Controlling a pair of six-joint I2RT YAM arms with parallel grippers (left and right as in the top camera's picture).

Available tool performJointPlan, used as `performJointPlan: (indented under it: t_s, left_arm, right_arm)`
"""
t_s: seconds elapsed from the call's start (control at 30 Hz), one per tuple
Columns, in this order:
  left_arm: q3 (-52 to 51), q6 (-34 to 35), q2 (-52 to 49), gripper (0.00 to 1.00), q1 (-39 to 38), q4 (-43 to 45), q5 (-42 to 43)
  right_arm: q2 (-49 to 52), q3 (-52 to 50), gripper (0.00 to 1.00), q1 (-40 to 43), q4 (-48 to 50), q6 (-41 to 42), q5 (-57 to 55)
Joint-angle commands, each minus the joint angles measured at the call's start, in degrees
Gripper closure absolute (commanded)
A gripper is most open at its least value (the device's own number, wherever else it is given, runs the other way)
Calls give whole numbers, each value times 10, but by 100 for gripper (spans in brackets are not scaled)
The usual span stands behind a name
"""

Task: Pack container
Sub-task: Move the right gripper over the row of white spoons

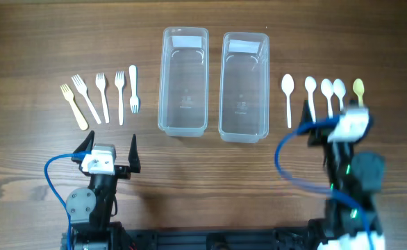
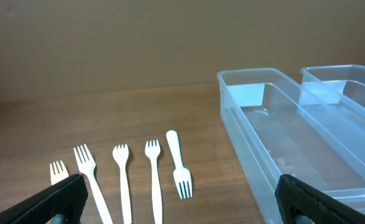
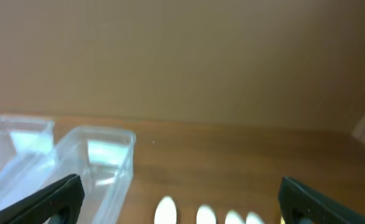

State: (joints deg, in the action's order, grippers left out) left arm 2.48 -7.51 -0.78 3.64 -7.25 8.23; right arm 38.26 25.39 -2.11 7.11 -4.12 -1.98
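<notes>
My right gripper will reach outward next, fingers tipped down, and lower to the neck of the second spoon (image 1: 311,96) from the containers, below and outward.
Two clear plastic containers stand side by side at the table's middle, the left one (image 1: 184,80) and the right one (image 1: 244,85), both empty. Several plastic forks (image 1: 103,97) lie in a row to their left, one of them yellowish (image 1: 73,105). Several plastic spoons (image 1: 311,98) lie to their right, the far right one yellowish (image 1: 358,89). My left gripper (image 1: 110,147) is open and empty, near the front edge, short of the forks (image 2: 152,174). My right gripper (image 1: 335,125) is open and empty, above the spoon handles; the spoon bowls (image 3: 165,211) show between its fingers.
The left container (image 2: 276,143) fills the right half of the left wrist view. Both containers show at the left of the right wrist view (image 3: 95,162). Blue cables (image 1: 290,170) loop from each arm over the table's front.
</notes>
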Motion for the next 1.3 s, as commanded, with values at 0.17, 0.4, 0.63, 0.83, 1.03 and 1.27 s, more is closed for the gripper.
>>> performJointPlan:
  t_s: [0.17, 0.4, 0.63, 0.83, 1.03, 1.27]
  left_arm:
    - [-6, -13, 5, 0, -4, 2, -3]
    - [-6, -13, 5, 0, -4, 2, -3]
    - [-6, -13, 5, 0, -4, 2, -3]
    - [-6, -13, 5, 0, -4, 2, -3]
    - [-6, -13, 5, 0, -4, 2, -3]
    - [-6, -13, 4, 0, -4, 2, -3]
  right_arm:
    - [335, 387, 0, -2, -184, -13, 16]
    - [491, 543, 0, 0, -332, -13, 21]
    - [556, 545, 0, 36, -400, 25, 92]
    - [579, 545, 0, 82, -447, 42, 92]
    - [579, 545, 0, 87, -452, 16, 91]
    - [582, 544, 0, 87, -476, 2, 89]
